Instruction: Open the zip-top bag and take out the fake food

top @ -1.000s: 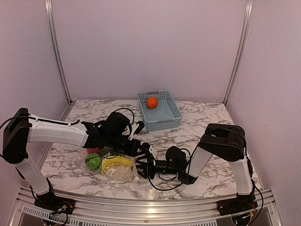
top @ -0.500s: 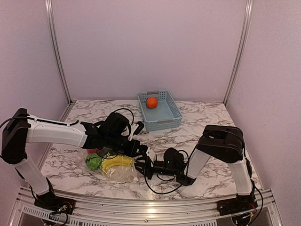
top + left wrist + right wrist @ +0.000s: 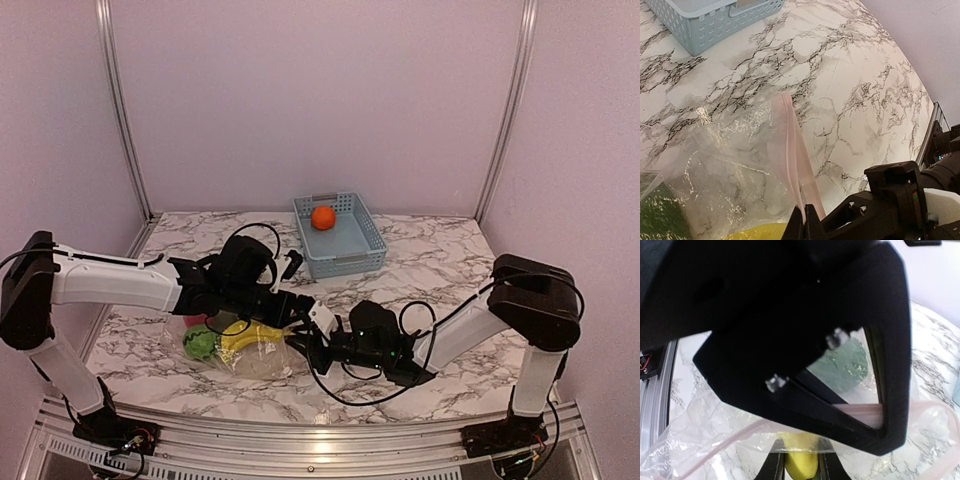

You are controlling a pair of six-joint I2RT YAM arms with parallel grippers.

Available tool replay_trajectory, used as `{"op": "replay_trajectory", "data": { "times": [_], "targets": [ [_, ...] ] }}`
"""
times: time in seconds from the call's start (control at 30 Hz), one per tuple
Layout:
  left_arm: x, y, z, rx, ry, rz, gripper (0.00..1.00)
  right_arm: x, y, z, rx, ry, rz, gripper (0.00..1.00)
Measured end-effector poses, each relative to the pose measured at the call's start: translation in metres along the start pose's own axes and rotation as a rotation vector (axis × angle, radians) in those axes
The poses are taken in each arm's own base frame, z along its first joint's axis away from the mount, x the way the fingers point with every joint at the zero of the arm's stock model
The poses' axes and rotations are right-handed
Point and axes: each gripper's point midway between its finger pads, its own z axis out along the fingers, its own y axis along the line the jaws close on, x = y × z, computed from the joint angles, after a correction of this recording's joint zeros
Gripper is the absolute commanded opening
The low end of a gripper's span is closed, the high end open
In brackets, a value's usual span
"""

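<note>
My right gripper should next pull the banana out of the bag and lift it outward. Then it should lower the banana and let go of it on the free bottom of the basket, beside the orange ball.
The clear zip-top bag lies at the front left of the table, its mouth towards the right. My left gripper is shut on the bag's pinkish zip strip and holds that edge up. My right gripper reaches into the mouth from the right, jaws closed on the yellow banana. In the top view the banana lies beside a green ball inside the bag, where the left gripper and right gripper meet. An orange ball sits in the basket.
The light blue lattice basket stands at the back centre, behind the bag. The left gripper's black body fills most of the right wrist view, close above the right fingers. A metal rail runs along the table's near edge.
My right arm has swung its elbow out to the right, keeping its gripper at the bag's mouth, and its jaws have closed in on the banana. The left gripper has kept its hold on the zip strip.
</note>
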Motion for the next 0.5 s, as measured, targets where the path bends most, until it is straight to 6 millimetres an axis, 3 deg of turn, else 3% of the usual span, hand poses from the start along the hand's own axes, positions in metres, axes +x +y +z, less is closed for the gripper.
{"op": "replay_trajectory", "data": {
  "times": [0.2,0.5],
  "targets": [
    [-0.004,0.008,0.0,-0.046,-0.022,0.005,0.0,0.012,-0.02,-0.021,0.134,0.12,0.002,0.03],
    [-0.006,0.014,0.0,-0.079,-0.038,0.007,0.0,0.007,-0.04,-0.084,0.271,0.168,-0.002,0.03]
  ]
}}
